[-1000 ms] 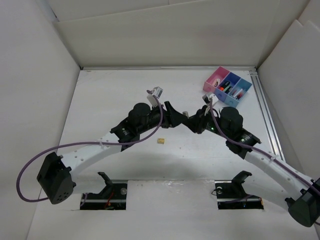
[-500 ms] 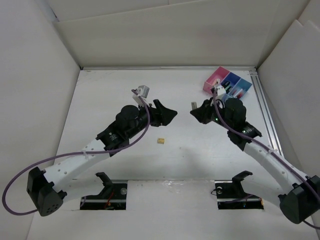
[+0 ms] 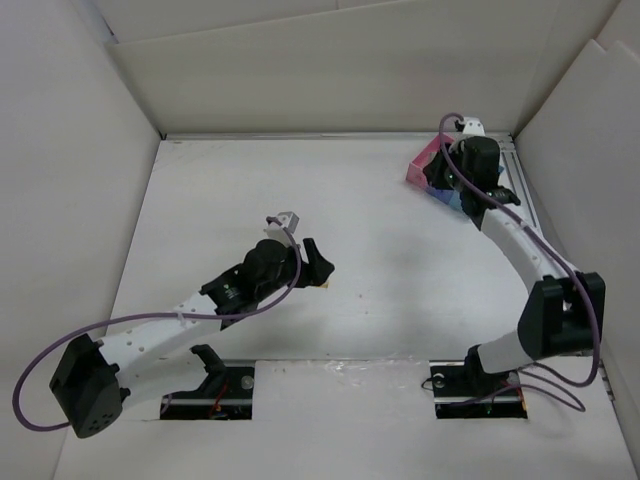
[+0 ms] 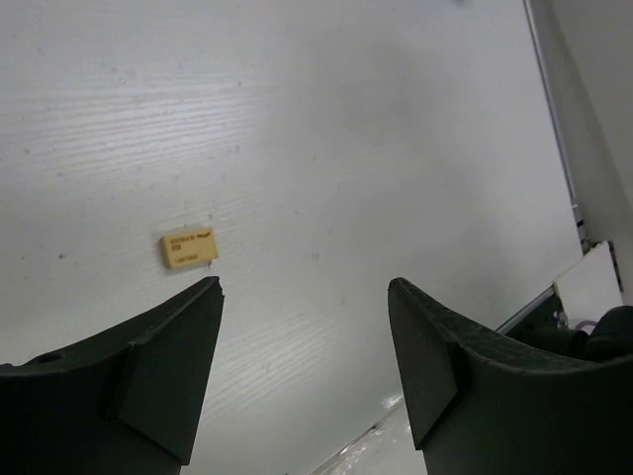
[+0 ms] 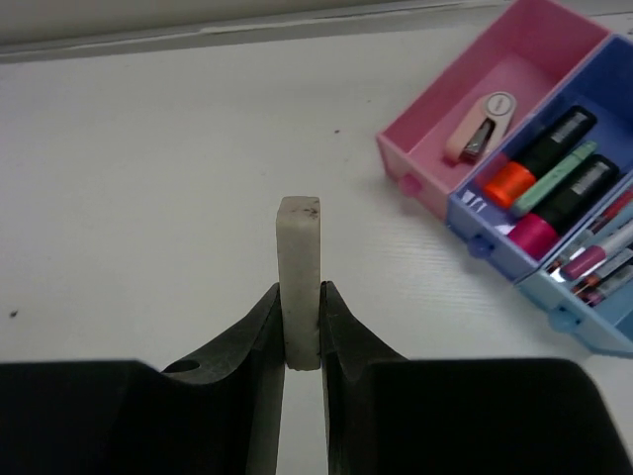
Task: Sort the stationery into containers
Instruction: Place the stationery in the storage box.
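The pink bin's free near end (image 5: 433, 144) is below. My right gripper should next carry the block (image 5: 299, 237) there, to its right in the wrist view, then lower and release it.
My right gripper (image 5: 300, 288) is shut on a whitish eraser block (image 5: 299, 237) that stands upright between its jaws, above the table just left of the containers (image 5: 415, 168). The pink bin holds a small beige item (image 5: 482, 124). Orange, pink, black and green markers (image 5: 509, 180) lie in the dark blue bin, and pens (image 5: 593, 262) in the light blue one. My left gripper (image 4: 307, 287) hangs open and empty over the table. A yellowish eraser (image 4: 189, 247) lies just beyond its left finger. From above, my right gripper (image 3: 438, 176) sits at the tray's pink end (image 3: 418, 168).
White walls enclose the table on the left, back and right. A metal rail (image 3: 530, 220) runs along the right side past the tray. Both arm bases (image 3: 220, 380) sit at the near edge.
The two grippers met at the table's middle and then parted. My right arm swung to the far right beside the tray, carrying the whitish eraser. My left gripper opened and drew back nearer.
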Robot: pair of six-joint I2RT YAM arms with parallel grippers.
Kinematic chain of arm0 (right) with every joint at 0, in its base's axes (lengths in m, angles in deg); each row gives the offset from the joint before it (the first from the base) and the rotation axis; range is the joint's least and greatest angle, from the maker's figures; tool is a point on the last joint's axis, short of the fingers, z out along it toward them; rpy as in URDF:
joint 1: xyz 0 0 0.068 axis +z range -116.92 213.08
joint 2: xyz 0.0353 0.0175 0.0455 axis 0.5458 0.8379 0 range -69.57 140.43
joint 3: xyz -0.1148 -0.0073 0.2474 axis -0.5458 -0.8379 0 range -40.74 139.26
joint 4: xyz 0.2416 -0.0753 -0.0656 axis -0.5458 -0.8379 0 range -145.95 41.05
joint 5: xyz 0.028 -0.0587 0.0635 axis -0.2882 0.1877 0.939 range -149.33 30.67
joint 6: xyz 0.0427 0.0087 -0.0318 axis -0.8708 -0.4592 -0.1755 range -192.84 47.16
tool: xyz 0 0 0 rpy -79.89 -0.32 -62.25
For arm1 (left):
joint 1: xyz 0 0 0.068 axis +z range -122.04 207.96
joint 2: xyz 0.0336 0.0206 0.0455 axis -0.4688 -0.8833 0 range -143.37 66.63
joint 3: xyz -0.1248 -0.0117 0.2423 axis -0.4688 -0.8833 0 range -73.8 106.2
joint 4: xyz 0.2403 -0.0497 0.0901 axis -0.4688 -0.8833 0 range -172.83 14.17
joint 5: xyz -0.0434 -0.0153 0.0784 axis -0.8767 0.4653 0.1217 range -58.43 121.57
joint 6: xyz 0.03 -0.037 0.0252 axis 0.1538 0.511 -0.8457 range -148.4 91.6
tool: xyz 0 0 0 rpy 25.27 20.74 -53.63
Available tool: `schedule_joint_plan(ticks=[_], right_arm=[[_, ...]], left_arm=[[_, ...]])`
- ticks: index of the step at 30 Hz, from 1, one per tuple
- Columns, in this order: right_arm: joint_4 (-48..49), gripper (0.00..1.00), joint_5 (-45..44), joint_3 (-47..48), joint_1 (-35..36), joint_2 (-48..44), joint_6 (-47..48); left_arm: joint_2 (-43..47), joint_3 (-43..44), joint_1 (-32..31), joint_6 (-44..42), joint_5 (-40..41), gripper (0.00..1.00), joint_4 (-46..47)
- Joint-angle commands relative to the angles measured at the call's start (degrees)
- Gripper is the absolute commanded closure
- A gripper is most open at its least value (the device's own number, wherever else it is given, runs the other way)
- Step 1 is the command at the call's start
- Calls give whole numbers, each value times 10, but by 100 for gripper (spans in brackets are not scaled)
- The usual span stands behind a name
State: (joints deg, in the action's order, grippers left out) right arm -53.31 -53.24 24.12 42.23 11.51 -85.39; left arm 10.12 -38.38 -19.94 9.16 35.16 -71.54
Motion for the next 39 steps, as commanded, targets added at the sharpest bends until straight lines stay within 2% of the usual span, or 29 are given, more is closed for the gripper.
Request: schedule_joint_plan(ticks=[1,8,14,19,22,25,26,32,39], right_arm=[[-6,91,-23,66,-32,63,10],[-26,91,3,170,-93,206,3],[-58,91,22,281,-104,317,-2],[-65,91,34,315,-104,364,-7],[-65,88,34,330,-104,377,-7],[-65,79,39,335,-104,382,-7],[-65,73,45,335,-104,382,-7],[-65,58,50,327,-109,352,-12],[-60,58,66,256,-103,277,-6]], left_arm=[[9,-19,-2,1,5,36,5],[-11,-39,-2,1,5,36,5],[-30,-44,-2,1,17,36,11],[-41,-49,-2,1,27,36,11],[-57,-49,-2,1,39,36,5],[-73,-49,-2,1,39,36,5],[-73,-49,-2,1,39,36,5],[-78,-49,-2,1,44,36,11],[-44,-49,-2,1,55,38,5]])
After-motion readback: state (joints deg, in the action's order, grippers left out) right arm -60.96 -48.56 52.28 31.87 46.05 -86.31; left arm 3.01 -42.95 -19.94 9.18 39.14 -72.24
